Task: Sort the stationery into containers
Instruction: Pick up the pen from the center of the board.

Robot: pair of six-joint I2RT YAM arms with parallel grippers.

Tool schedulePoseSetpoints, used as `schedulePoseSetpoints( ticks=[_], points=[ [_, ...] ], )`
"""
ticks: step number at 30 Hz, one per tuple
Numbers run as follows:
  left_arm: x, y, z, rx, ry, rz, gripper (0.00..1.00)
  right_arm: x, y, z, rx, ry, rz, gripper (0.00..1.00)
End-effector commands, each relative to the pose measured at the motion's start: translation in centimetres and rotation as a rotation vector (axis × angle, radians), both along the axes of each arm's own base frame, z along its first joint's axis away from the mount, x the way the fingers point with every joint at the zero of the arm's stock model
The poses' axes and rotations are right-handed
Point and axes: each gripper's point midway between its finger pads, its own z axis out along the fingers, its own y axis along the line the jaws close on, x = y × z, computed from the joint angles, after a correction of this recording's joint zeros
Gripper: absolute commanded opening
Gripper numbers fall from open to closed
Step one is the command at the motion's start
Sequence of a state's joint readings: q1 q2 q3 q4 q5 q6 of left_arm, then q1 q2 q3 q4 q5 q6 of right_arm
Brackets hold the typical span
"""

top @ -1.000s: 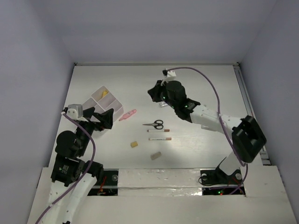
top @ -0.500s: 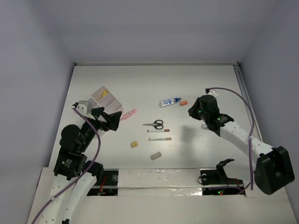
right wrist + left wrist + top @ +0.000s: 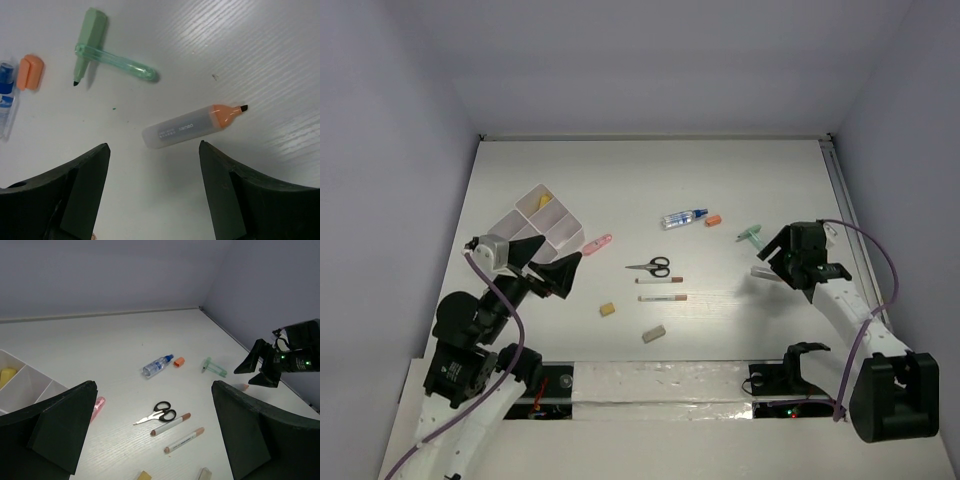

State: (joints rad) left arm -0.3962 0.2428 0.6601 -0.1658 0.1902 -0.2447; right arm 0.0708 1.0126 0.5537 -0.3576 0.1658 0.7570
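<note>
Next, my right gripper should lower and turn until its fingers straddle the grey body of the orange highlighter (image 3: 766, 273) (image 3: 192, 127), which lies below, slanting across their opening.
The white compartment tray (image 3: 523, 226) sits at the left with a yellow piece (image 3: 544, 200) inside. My left gripper (image 3: 556, 256) hovers open just in front of it. Ahead lie a pink marker (image 3: 97, 405), black-handled scissors (image 3: 157, 414) and two pens (image 3: 170, 424). A yellow eraser (image 3: 608, 310) and a beige one (image 3: 653, 334) lie nearer. My right gripper (image 3: 152, 146) is open and empty above an uncapped orange highlighter (image 3: 192, 127). Beyond it lie a green marker (image 3: 107, 60) with its cap off and an orange cap (image 3: 30, 72).
A small blue-capped bottle (image 3: 683, 218) lies beside the orange cap (image 3: 713, 220). Grey walls close the table on three sides, and a rail (image 3: 847, 215) runs along the right edge close to my right arm. The arm bases stand at the near edge.
My right arm swung from the table's middle to the right side and its jaws opened; the orange highlighter now lies below it. My left gripper shifted slightly nearer and rightward.
</note>
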Motion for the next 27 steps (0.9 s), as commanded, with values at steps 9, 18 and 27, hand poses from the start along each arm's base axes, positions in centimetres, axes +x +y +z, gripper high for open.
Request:
schedulePoseSetpoints(
  ticks=[9, 18, 27],
  points=[
    [-1.8, -0.1, 1.9, -0.032, -0.094, -0.036, 0.99, 0.1, -2.5, -2.4, -0.006, 0.103, -0.127, 0.68],
    [-2.5, -0.3, 2.3, -0.039, -0.116, -0.063, 0.99, 1.4, -2.9, -3.8, 0.0, 0.164, -0.117, 0.67],
    [-2.5, 0.0, 2.3, -0.043, -0.116, -0.049, 0.99, 0.9, -2.3, -5.4, 0.014, 0.281, -0.014, 0.6]
  ],
)
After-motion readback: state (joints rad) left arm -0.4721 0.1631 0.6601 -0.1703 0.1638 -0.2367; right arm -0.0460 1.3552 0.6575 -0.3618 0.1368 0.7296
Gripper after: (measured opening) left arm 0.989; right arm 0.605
